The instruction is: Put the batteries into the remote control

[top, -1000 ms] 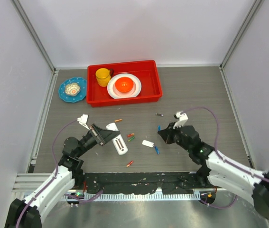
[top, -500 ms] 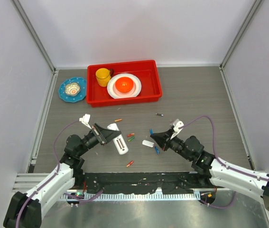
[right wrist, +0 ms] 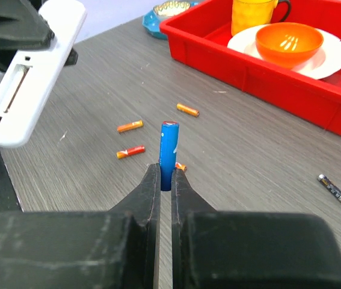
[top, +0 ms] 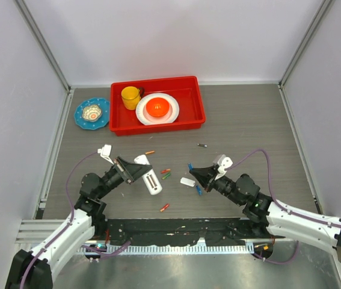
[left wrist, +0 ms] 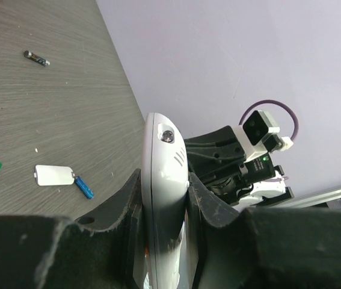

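The surface just beyond the white back cover is empty, so my right gripper tilts to point down next and lowers toward the table there.
The white remote control (top: 149, 179) hangs above the table, my left gripper (top: 135, 171) shut on its sides. In the left wrist view the remote (left wrist: 164, 162) stands edge-on between the jaws of that gripper (left wrist: 165, 178). Its open battery slot (right wrist: 14, 84) faces the right wrist camera. My right gripper (top: 195, 173) is shut on a blue battery (right wrist: 169, 150) that stands upright out of its tips (right wrist: 165, 173), a short way right of the remote. Loose batteries lie on the table: orange (top: 150, 152), red and green (top: 166, 173), red (top: 165, 208), blue (top: 198, 190).
The white back cover (top: 187, 181) lies flat under the right gripper. A small dark grey battery (top: 202, 145) lies farther back. A red tray (top: 158, 125) at the back holds a yellow cup (top: 130, 96), a white plate (top: 141, 112) and an orange bowl (top: 157, 108). A blue dish (top: 80, 118) sits left of it.
My right gripper has swung left and higher with the blue battery, closer to the remote. The left gripper and remote have barely shifted.
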### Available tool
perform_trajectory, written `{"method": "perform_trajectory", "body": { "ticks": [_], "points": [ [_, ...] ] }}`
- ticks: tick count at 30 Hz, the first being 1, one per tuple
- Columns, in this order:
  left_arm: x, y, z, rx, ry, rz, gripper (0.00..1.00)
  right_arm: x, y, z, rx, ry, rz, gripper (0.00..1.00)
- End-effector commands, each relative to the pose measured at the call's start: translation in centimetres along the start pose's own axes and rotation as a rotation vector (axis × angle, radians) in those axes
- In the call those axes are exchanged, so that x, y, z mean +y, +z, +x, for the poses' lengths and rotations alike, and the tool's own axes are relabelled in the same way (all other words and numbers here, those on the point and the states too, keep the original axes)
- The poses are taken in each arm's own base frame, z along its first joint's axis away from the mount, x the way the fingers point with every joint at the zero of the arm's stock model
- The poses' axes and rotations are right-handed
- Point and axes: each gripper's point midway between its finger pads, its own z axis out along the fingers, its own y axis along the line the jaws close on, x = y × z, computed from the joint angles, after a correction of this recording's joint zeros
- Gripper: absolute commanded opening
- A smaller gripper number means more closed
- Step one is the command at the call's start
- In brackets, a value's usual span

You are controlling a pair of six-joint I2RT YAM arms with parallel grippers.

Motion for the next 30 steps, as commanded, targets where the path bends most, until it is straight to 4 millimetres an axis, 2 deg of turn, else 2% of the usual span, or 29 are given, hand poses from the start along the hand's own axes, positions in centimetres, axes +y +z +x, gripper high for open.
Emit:
{"method": "perform_trajectory", "body": {
  "ticks": [1,2,6,8,9,12,17,19,20,22,23,24,25,26,27,28,30],
  "points": [
    [0.0,-0.3,-0.2,-0.029,0.034,0.023,0.00,0.3,0.5,-0.9,-0.030,-0.106,0.020,0.01],
    [0.0,-0.3,-0.2,-0.027,0.035,0.023,0.00,0.1,0.3,-0.5,-0.023,-0.171,0.029,0.01],
    [0.2,-0.2,-0.3,-0.037,0.041,0.020,0.01,0.2,0.3,-0.7,-0.047,-0.307,0.053,0.01],
    [0.2,-0.2,-0.4,-0.041,0.041,0.020,0.00,0.1,0.2,-0.6,-0.053,-0.330,0.065,0.01],
    [0.2,-0.2,-0.4,-0.041,0.042,0.020,0.00,0.2,0.2,-1.4,-0.090,-0.354,0.065,0.01],
    [0.3,-0.2,-0.3,-0.038,0.041,0.021,0.01,-0.1,-0.3,-1.8,-0.126,-0.409,0.085,0.01],
    [0.2,-0.3,-0.4,-0.046,0.043,0.027,0.00,-0.6,-0.8,-1.8,-0.143,-0.402,0.111,0.01],
    [0.2,-0.3,-0.4,-0.047,0.042,0.024,0.00,-0.8,-0.8,-1.9,-0.145,-0.375,0.125,0.01],
    [0.4,-0.3,-0.4,-0.048,0.040,0.019,0.00,-1.5,-0.8,-2.3,-0.146,-0.328,0.177,0.01],
    [0.5,-0.3,-0.4,-0.045,0.033,0.010,0.00,-3.8,-0.7,-0.8,-0.018,-0.211,0.338,0.01],
    [0.7,-0.3,-0.3,-0.044,0.029,0.002,0.00,-3.8,0.6,-3.4,-0.032,-0.014,0.425,0.01],
    [1.0,-0.2,-0.4,-0.048,0.024,-0.010,0.00,-5.9,-0.3,1.1,0.215,-0.107,0.551,0.01],
    [1.1,-0.2,-0.4,-0.046,0.020,-0.018,0.00,-6.6,-0.1,1.8,0.296,-0.104,0.595,0.01],
    [1.2,-0.2,-0.4,-0.047,0.019,-0.021,0.00,-5.9,1.3,0.1,0.310,-0.062,0.599,0.01],
    [1.5,-0.1,-0.4,-0.049,0.014,-0.029,0.00,-5.5,0.9,2.0,0.426,-0.095,0.580,0.01],
    [1.3,-0.1,-0.5,-0.052,0.016,-0.025,0.00,-5.1,1.4,3.4,0.491,-0.103,0.563,0.01],
    [1.4,0.0,-0.5,-0.050,0.020,-0.025,0.00,-4.3,2.3,3.2,0.485,-0.018,0.572,0.01]
  ]
}}
